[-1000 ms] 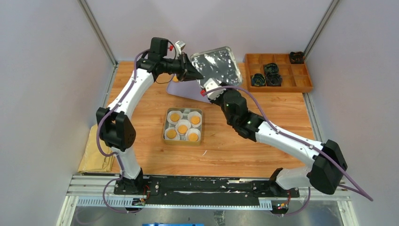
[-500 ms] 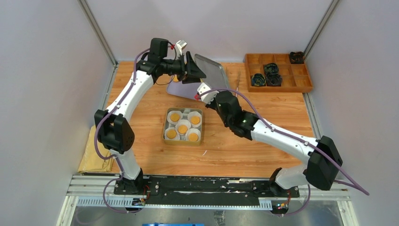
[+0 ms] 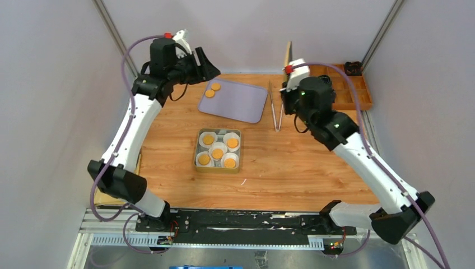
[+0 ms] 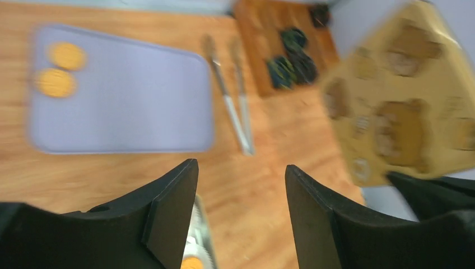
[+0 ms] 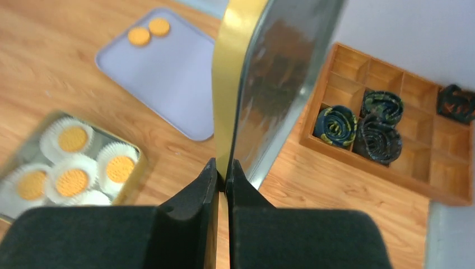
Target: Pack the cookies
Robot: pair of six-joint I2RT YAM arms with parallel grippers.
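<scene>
The open tin [image 3: 218,149] [image 5: 73,163] is below, to the left in the top view, so my right gripper should next move down and back, tip the lid flat and then release it.
Two cookies [image 3: 212,90] lie on the purple tray [image 3: 238,102], also seen in the left wrist view as cookies [image 4: 60,68]. Several more cookies sit in white paper cups inside the gold tin [image 3: 218,149]. My right gripper [image 5: 225,168] is shut on the edge of the tin lid [image 5: 269,73], held upright above the back right of the table; from the top the lid [image 3: 288,53] shows edge-on. My left gripper [image 4: 241,174] is open and empty, raised behind the tray's left end [image 3: 206,66]. The gold lid [image 4: 409,95] hangs to its right.
Metal tongs [image 3: 275,106] lie on the wood just right of the purple tray. A wooden compartment box [image 3: 353,92] with dark rolled items stands at the back right. A tan pad [image 3: 112,188] lies at the table's left edge.
The left gripper opened, let go of the lid and drew back to the left. The right gripper shut on the lid and carried it rightward and upright, uncovering the purple tray.
</scene>
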